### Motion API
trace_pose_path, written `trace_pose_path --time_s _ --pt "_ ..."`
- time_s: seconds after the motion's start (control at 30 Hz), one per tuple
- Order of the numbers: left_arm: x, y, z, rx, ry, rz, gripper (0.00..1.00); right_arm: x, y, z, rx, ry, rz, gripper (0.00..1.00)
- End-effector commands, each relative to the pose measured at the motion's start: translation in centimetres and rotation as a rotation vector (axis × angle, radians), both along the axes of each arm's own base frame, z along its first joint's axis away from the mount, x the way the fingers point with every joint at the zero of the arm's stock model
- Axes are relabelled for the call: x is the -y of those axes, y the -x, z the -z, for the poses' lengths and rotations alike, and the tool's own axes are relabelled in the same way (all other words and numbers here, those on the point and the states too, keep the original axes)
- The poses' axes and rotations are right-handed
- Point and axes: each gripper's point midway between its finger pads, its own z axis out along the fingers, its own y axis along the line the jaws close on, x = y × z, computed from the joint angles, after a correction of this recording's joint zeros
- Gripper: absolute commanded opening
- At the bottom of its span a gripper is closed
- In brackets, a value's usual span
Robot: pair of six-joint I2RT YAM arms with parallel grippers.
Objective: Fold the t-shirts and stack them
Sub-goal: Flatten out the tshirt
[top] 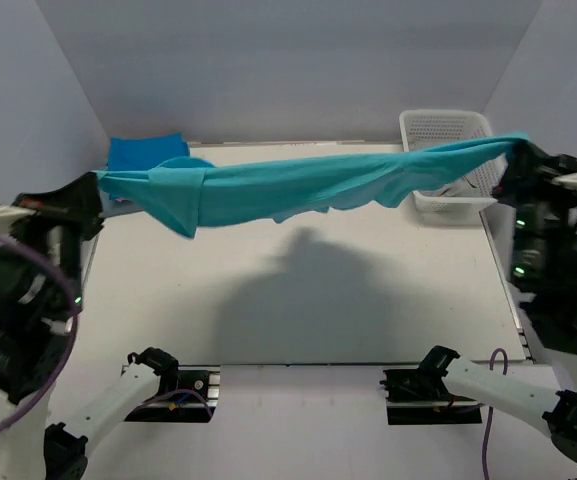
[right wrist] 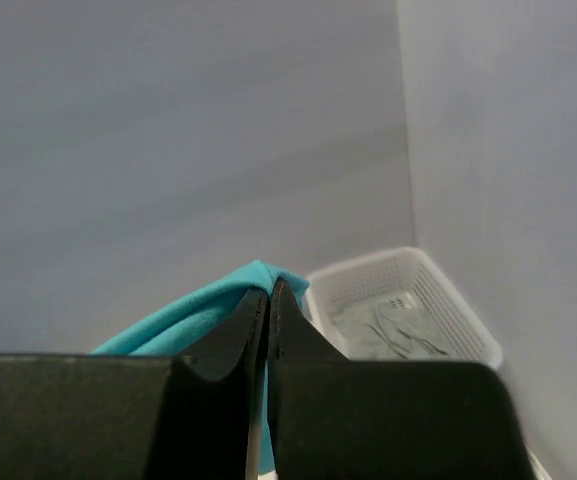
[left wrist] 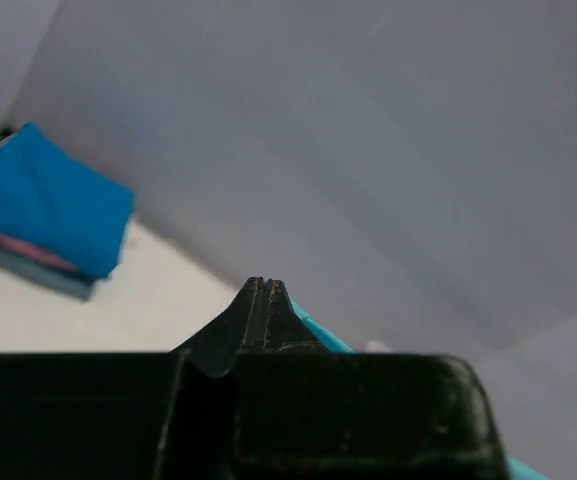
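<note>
Next, my left gripper goes down and to the right in the top view to the bare tabletop by the stack (top: 206, 237) (left wrist: 153, 315) and releases, since the shirt hangs midair.
A bright turquoise t-shirt (top: 298, 185) hangs stretched in the air across the table, held at both ends. My left gripper (top: 96, 182) is shut on its left end; the fabric shows as a thin strip beside my fingers in the left wrist view (left wrist: 318, 335). My right gripper (top: 518, 148) is shut on its right end, where the cloth (right wrist: 203, 315) bunches over my fingertips. A folded stack with a deeper blue t-shirt (top: 146, 152) on top lies at the back left; it also shows in the left wrist view (left wrist: 43, 205), with pink and grey-blue layers under it.
A white lattice basket (top: 446, 130) stands at the back right, partly behind the stretched shirt. In the right wrist view it (right wrist: 448, 300) holds a pale grey garment (right wrist: 383, 325). Grey walls close in the back and sides. The arm bases sit at the near edge.
</note>
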Motion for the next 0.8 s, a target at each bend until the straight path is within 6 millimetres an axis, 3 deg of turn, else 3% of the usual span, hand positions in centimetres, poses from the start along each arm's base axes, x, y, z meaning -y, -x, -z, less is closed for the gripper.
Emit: trace_pose_path --time_s 0.0,0.03,0.07,0.13,0.17,0.23,0.33,0.43,0.47,0.5,0.53,0.57,0.6,0.63,0.67,0.7,0.73,0.77 --pt "1.0 2.1 -3.1 0.107 -0.021 0.118 0.0 1.8 3.3 -2.8 0.081 -0.032 -0.12 0.0" --pt "1.2 2.6 -3.6 0.131 -0.016 0.139 0.0 1.9 3.9 -3.1 0.098 -0.063 -0.156 0.0" --pt "1.4 3.3 -4.4 0.161 -0.011 0.168 0.0 2.4 5.2 -4.9 0.15 -0.082 -0.208 0.0" --pt "1.7 4.5 -5.7 0.205 -0.006 0.211 0.0 1.5 5.9 -5.3 0.164 -0.049 -0.29 0.0" --pt "1.8 4.8 -6.1 0.217 -0.005 0.222 0.0 2.2 6.8 -6.5 0.193 -0.067 -0.302 0.0" --pt "1.6 5.9 -7.0 0.251 0.002 0.239 0.0 1.7 7.1 -6.7 0.195 -0.05 -0.337 0.0" --pt "1.8 5.9 -7.0 0.253 -0.001 0.252 0.0 1.3 6.5 -7.1 0.198 -0.048 -0.323 0.0" --pt "1.6 4.0 -6.0 0.194 -0.006 0.197 0.0 -0.3 4.0 -6.3 0.155 -0.031 -0.264 0.0" --pt "2.0 2.6 -4.4 0.139 -0.013 0.184 0.0 -1.1 2.7 -5.7 0.125 -0.022 -0.24 0.0" --pt "2.3 1.6 -3.3 0.103 -0.01 0.171 0.0 -1.9 0.8 -3.4 0.05 0.02 -0.171 0.0" --pt "2.2 -0.2 -1.6 0.044 -0.024 0.121 0.0 -1.5 0.0 -2.8 0.034 -0.003 -0.096 0.0" --pt "2.9 -1.9 1.3 -0.03 -0.025 0.109 0.0 -2.1 -1.6 -1.8 0.003 -0.017 -0.02 0.0" --pt "2.2 -3.1 3.1 -0.078 -0.019 0.036 0.0 -3.4 -3.6 1.7 -0.07 0.058 0.032 0.0" --pt "2.7 -5.0 5.4 -0.14 -0.027 0.004 0.0 -3.3 -4.1 2.5 -0.082 0.029 0.087 0.0" --pt "2.8 -6.6 9.2 -0.226 -0.036 -0.034 0.0 -3.8 -5.1 3.5 -0.095 0.035 0.108 0.0" --pt "2.0 -7.6 11.1 -0.273 -0.048 -0.117 0.0 -6.9 -7.9 7.6 -0.168 0.082 0.097 0.0" --pt "2.3 -8.6 13.4 -0.333 -0.062 -0.14 0.0 -7.9 -9.1 9.2 -0.198 0.098 0.094 0.0" --pt "2.8 -10.8 17.7 -0.44 -0.089 -0.182 0.0 -8.6 -11.4 13.0 -0.299 0.185 0.108 0.0"
